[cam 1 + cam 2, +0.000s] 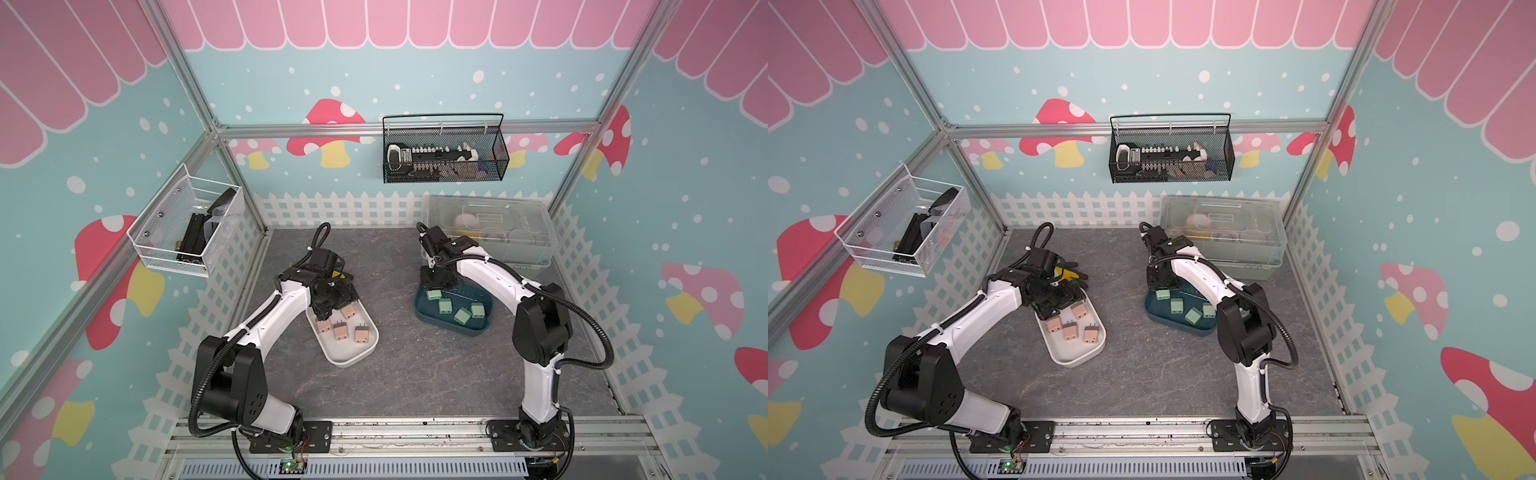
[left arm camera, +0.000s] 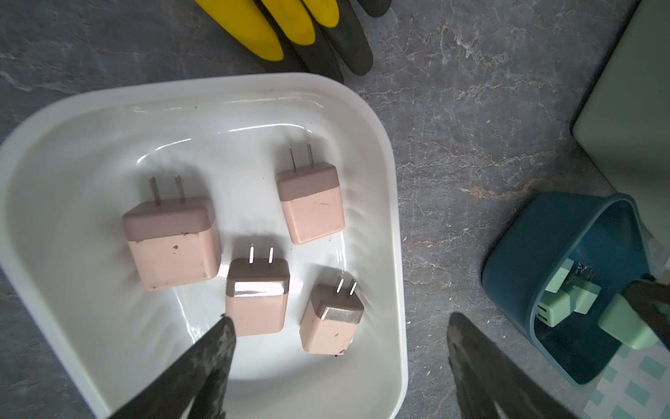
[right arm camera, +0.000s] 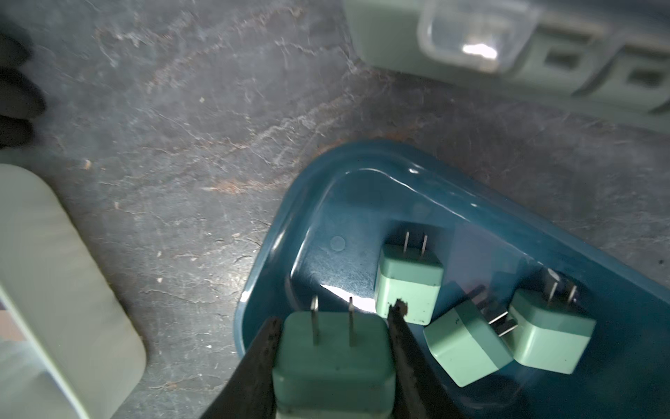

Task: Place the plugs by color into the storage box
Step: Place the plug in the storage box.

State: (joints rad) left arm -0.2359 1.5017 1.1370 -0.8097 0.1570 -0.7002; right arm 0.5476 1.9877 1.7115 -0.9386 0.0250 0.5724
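My right gripper needs to go down next toward the bare bottom at the teal tray's end [image 1: 429,308] by the white tray [image 1: 353,357] and release the plug, as matching mint-green plugs lie alongside.
Several peach-pink plugs [image 2: 311,206] lie in the white tray [image 1: 353,357], prongs pointing the same way. My left gripper [image 2: 340,321] hovers open over that tray's far end, with nothing between its fingers [image 2: 217,348]. My right gripper [image 3: 335,315] is shut on a mint-green plug [image 3: 333,362], prongs pointing away from the wrist, just above the far left end of the dark teal tray [image 3: 275,261]. Three more mint-green plugs [image 3: 409,286] lie inside that tray. In both top views the held plug [image 1: 434,294] sits under the right gripper [image 1: 1160,286].
A yellow and black glove [image 2: 290,32] lies on the grey table just beyond the white tray. A clear-lidded grey-green bin [image 1: 490,232] stands behind the teal tray. A black mesh basket [image 1: 444,153] and a white mesh basket [image 1: 187,224] hang on the walls.
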